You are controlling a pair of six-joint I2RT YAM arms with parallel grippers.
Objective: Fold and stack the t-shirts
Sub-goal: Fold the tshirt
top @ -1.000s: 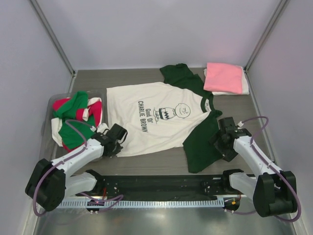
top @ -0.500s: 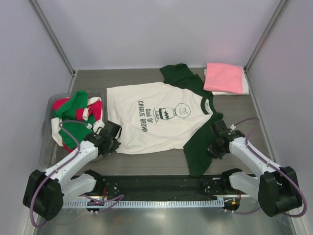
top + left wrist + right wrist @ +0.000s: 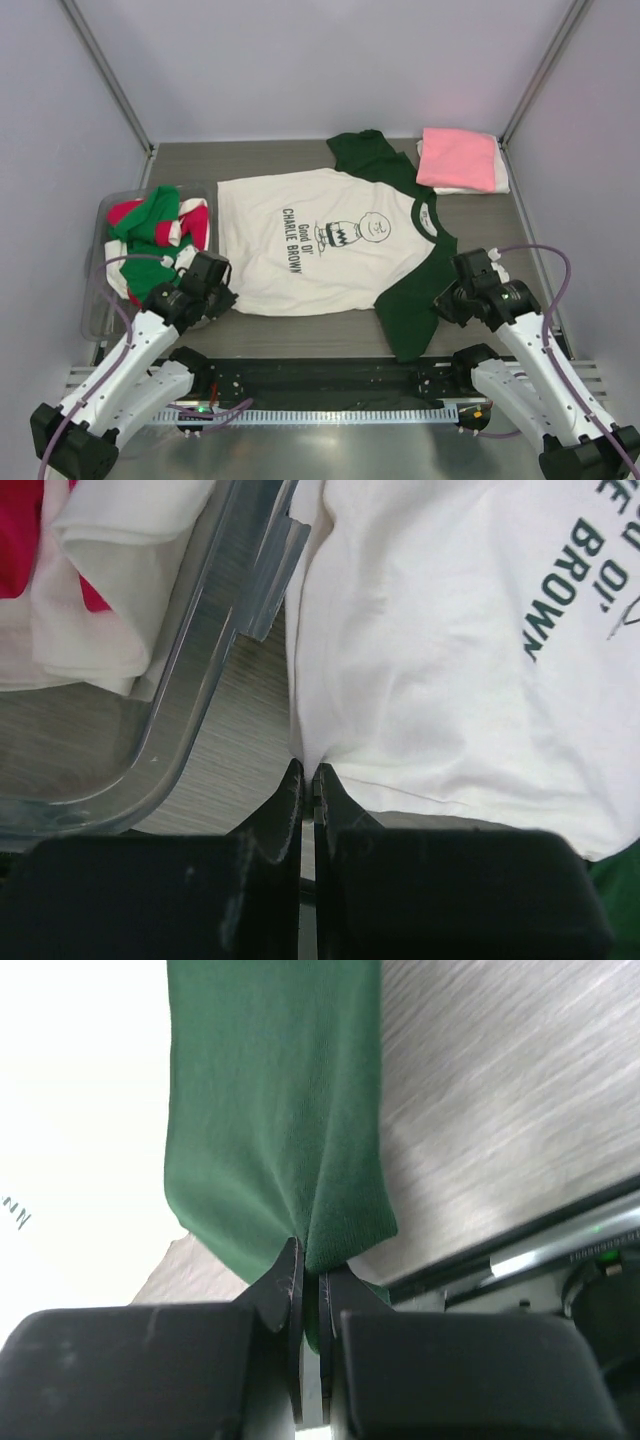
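My right gripper carries the near green sleeve up and away from my base next, past the collar toward the far green sleeve (image 3: 371,155).
A cream-white t-shirt (image 3: 320,240) with dark green sleeves and black lettering lies spread flat mid-table. My left gripper (image 3: 222,298) is at its near left corner, shut on the cream hem (image 3: 430,660), which puckers up between the fingertips of the left gripper (image 3: 308,772). My right gripper (image 3: 442,304) is at the near green sleeve (image 3: 410,300), shut on it. In the right wrist view a fold of that green sleeve (image 3: 280,1110) is pinched in the right gripper (image 3: 310,1260). A folded pink t-shirt (image 3: 457,158) lies on a white one at the back right.
A clear plastic tub (image 3: 95,315) stands at the left with crumpled red, green and white t-shirts (image 3: 155,235) in it. Its corner (image 3: 200,650) is close beside my left gripper. A black rail (image 3: 320,375) runs along the near edge between the arm bases.
My right gripper has shut on the green sleeve and risen. My left gripper, still shut on the hem corner, has risen.
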